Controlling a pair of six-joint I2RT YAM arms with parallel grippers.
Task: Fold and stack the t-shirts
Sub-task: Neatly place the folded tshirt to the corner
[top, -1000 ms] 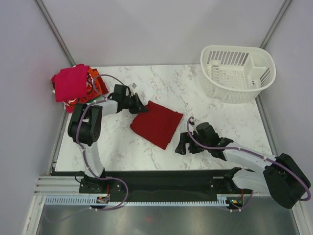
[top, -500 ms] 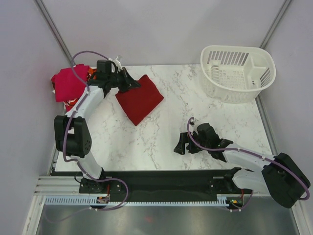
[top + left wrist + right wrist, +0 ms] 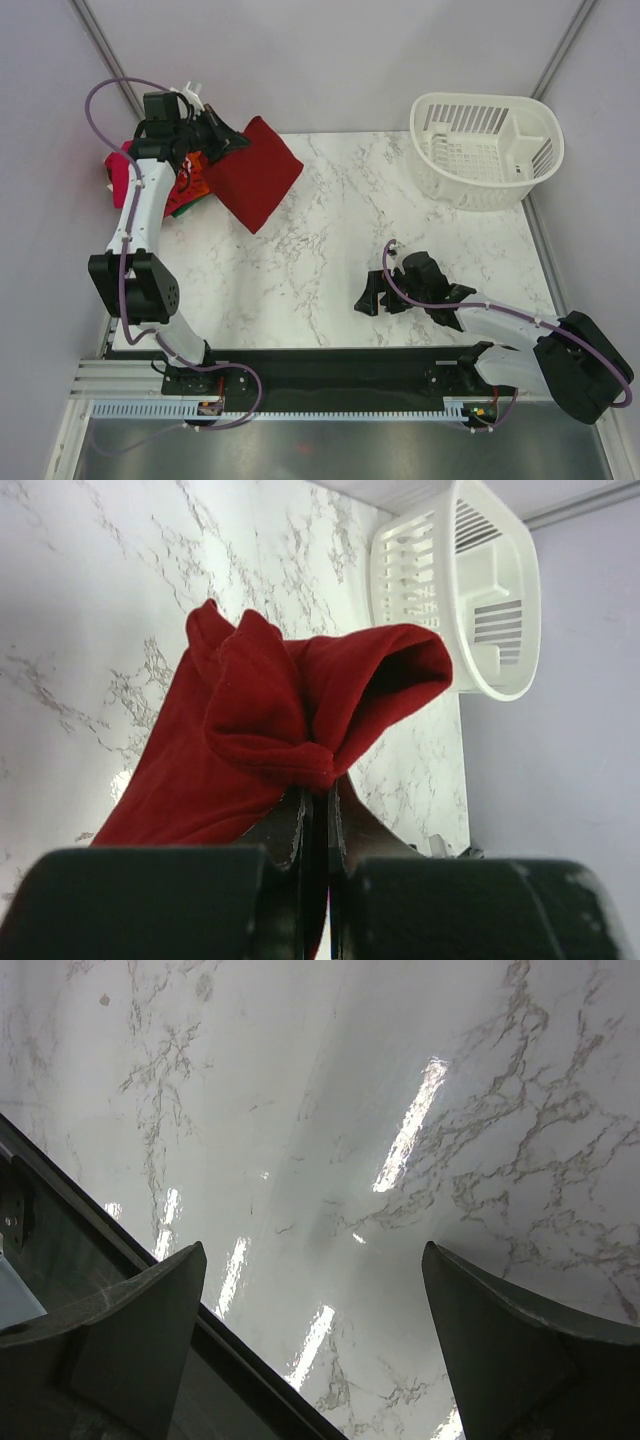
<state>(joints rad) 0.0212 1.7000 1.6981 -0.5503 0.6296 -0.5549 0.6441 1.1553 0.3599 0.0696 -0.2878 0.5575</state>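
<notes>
The left gripper raises the folded shirt next, moves it over the pile of t-shirts to the gripper's left in the top view, and releases it.
My left gripper (image 3: 226,140) is shut on a bunched edge of the folded dark red t-shirt (image 3: 256,176), which hangs lifted at the table's far left. In the left wrist view the cloth (image 3: 250,715) is pinched between the closed fingers of the left gripper (image 3: 318,786). Just left of it lies a pile of t-shirts, magenta-pink (image 3: 117,170) and orange (image 3: 192,188), partly hidden by the arm. My right gripper (image 3: 372,294) rests low on the marble at the near right, jaws wide apart and empty; in its own view the right gripper (image 3: 312,1252) frames only bare table.
A white slotted basket (image 3: 487,148) stands at the far right corner and also shows in the left wrist view as the basket (image 3: 470,590). The marble table (image 3: 330,270) ends at a dark front rail (image 3: 60,1230). Grey walls close in on the left and back.
The left arm has carried the dark red t-shirt from the table's middle up and to the far left, beside the pile. The right arm has stayed still.
</notes>
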